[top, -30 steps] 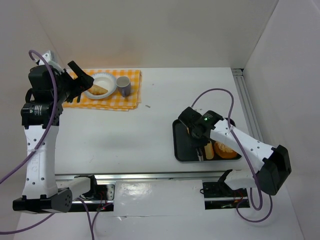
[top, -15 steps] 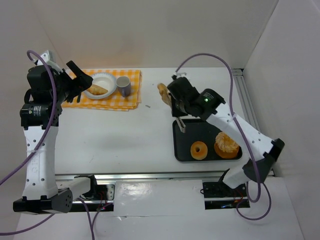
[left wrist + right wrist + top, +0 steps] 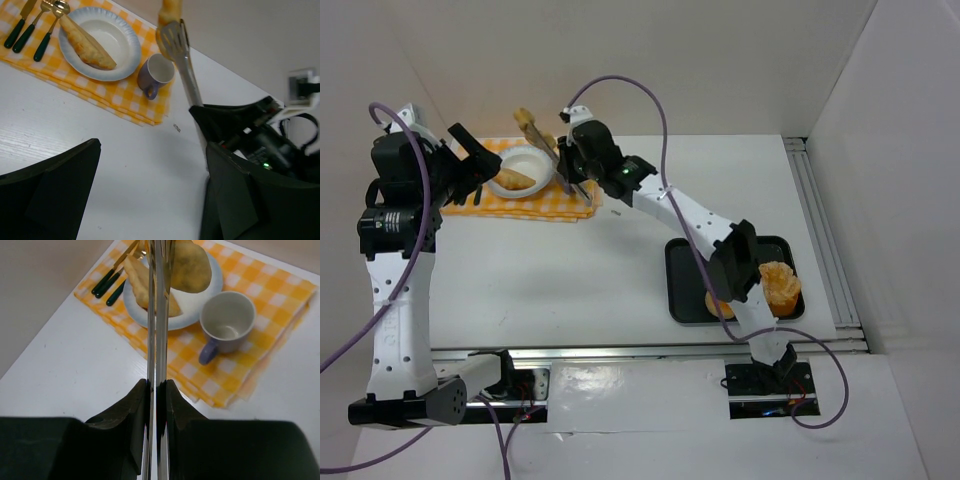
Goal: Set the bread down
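Observation:
The held roll is still hanging high, so my right gripper will next go down toward the left in the top view and bring the tongs (image 3: 548, 145) over the white plate to release.
One golden-brown bread roll (image 3: 513, 179) lies in the white plate (image 3: 535, 152) on the yellow checked cloth (image 3: 560, 205). My right gripper (image 3: 582, 165) is shut on metal tongs (image 3: 548, 145), and the tongs pinch the second roll (image 3: 530, 122) in the air over the plate's far side. The right wrist view shows the held roll (image 3: 190, 265) above the plate (image 3: 210, 290), the lying roll (image 3: 142, 282), the tongs (image 3: 155, 315) and the gripper (image 3: 156, 387). My left gripper (image 3: 480, 168) is open and empty beside the plate; it also shows in the left wrist view (image 3: 145, 200).
A lilac mug (image 3: 227, 322) stands right of the plate on the cloth. Green-handled cutlery (image 3: 107, 282) lies left of the plate. A black tray (image 3: 685, 290) at the near right holds an orange fluted cake (image 3: 778, 285) and a ring doughnut (image 3: 717, 300).
My right arm lifted the roll in the tongs off the black tray and swung it left to above the plate. The left arm has stayed in place.

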Robot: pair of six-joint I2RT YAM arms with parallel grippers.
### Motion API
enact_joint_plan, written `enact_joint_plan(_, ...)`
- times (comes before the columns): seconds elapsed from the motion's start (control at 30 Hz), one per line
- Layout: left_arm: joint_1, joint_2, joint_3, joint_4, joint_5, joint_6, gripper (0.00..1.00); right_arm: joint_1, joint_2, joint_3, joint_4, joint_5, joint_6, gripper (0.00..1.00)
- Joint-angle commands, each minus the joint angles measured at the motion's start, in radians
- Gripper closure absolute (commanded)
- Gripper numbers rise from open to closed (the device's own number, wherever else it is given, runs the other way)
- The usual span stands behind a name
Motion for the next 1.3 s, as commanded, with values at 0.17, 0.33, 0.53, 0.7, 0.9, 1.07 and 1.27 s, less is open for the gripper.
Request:
enact_joint_plan(0.17,0.007,-0.044,0.034,-0.006,-0.040,-0.018,0.00,-0.002,0.217,0.117,0.462,-0.161,-0.044,0.96)
enact_joint_plan(0.33,0.007,-0.053,0.021,-0.006,-0.030,-0.009,0.00,-0.002,0.382,0.251,0.474,-0.138,-0.035,0.96)
enact_joint_plan(0.53,0.007,-0.063,0.012,-0.025,-0.030,0.011,0.00,-0.002,0.445,0.263,0.528,-0.083,-0.002,0.95)
enact_joint_plan(0.7,0.007,-0.063,0.021,-0.034,-0.041,0.020,0.00,-0.002,0.503,0.309,0.569,-0.049,0.034,0.87)
enact_joint_plan(0.9,0.007,-0.063,0.021,-0.043,-0.050,0.029,0.00,-0.002,0.535,0.320,0.614,-0.040,0.062,0.73)
enact_joint_plan(1.07,0.007,-0.063,0.021,-0.043,-0.050,0.029,0.00,-0.002,0.535,0.320,0.626,-0.040,0.062,0.64)
enact_joint_plan(1.27,0.007,-0.063,0.021,-0.043,-0.050,0.029,0.00,-0.002,0.526,0.286,0.635,-0.049,0.080,0.60)
